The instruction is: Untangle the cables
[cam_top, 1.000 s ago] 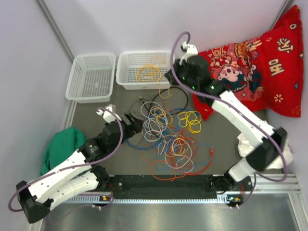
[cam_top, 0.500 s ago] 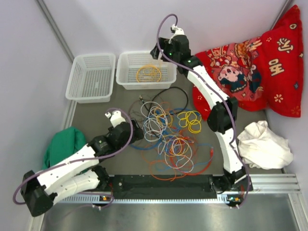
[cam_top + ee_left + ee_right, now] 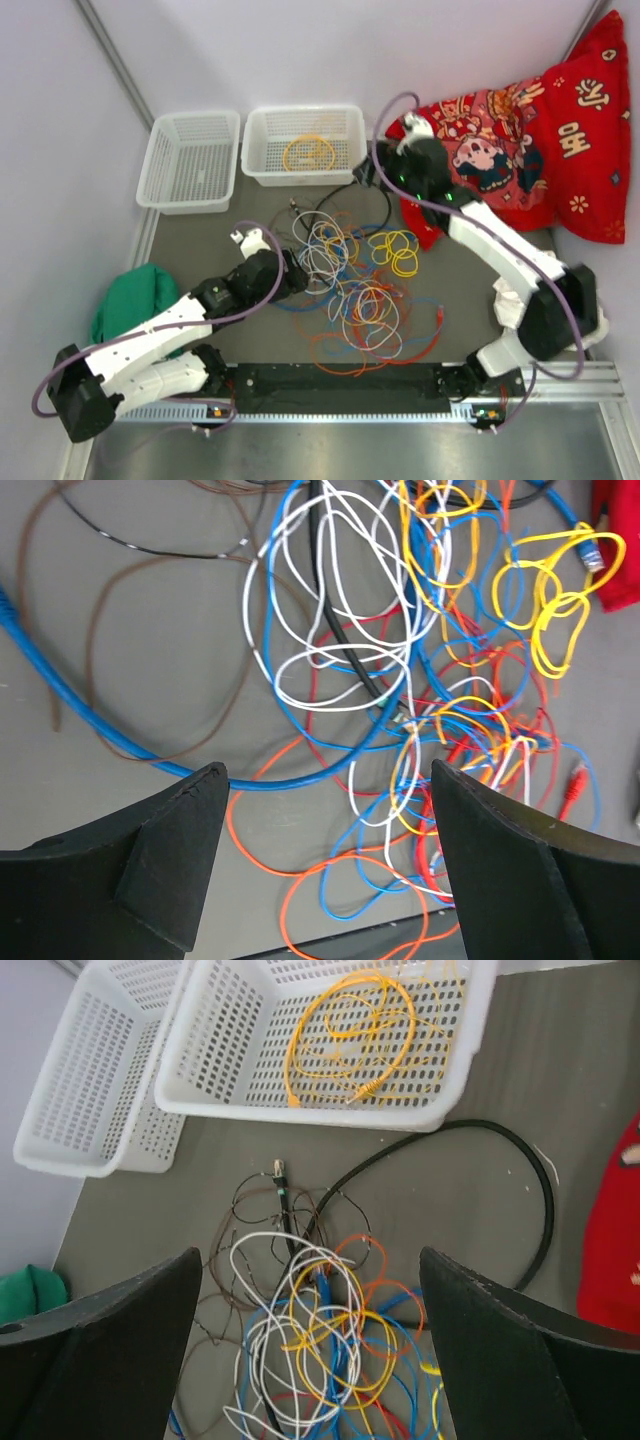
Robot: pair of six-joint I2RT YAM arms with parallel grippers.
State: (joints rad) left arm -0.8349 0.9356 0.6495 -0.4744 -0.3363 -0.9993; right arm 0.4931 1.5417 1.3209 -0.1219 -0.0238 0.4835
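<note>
My right gripper will next move back and down onto that crossing [image 3: 377,288] to close, as red, blue and white cables cross thickly in the near half of the tangle.
The cables [image 3: 350,290] lie in a loose tangle of white, blue, yellow, orange and red loops mid-table. One thick coiled yellow cable [image 3: 308,152] and a thinner yellow one rest apart in the right white basket [image 3: 256,150]. My left gripper [image 3: 294,274] is open at the tangle's left edge. In the left wrist view it [image 3: 328,770] hovers over blue and orange loops [image 3: 400,680] with nothing between its fingers [image 3: 150,850]. My right gripper [image 3: 365,172] is open by the basket's right corner. From the right wrist, it [image 3: 310,1255] looks down on the tangle's far end [image 3: 320,1340], empty.
A second white basket [image 3: 190,160] stands left of the first. A thick black cable [image 3: 480,1160] arcs near the red printed cloth [image 3: 520,140]. A green cloth [image 3: 130,300] lies at the left edge. A black rail [image 3: 340,385] runs along the front.
The right arm swung out over the basket, then came back to its right corner with the jaws open. The left gripper moved right, closer to the tangle.
</note>
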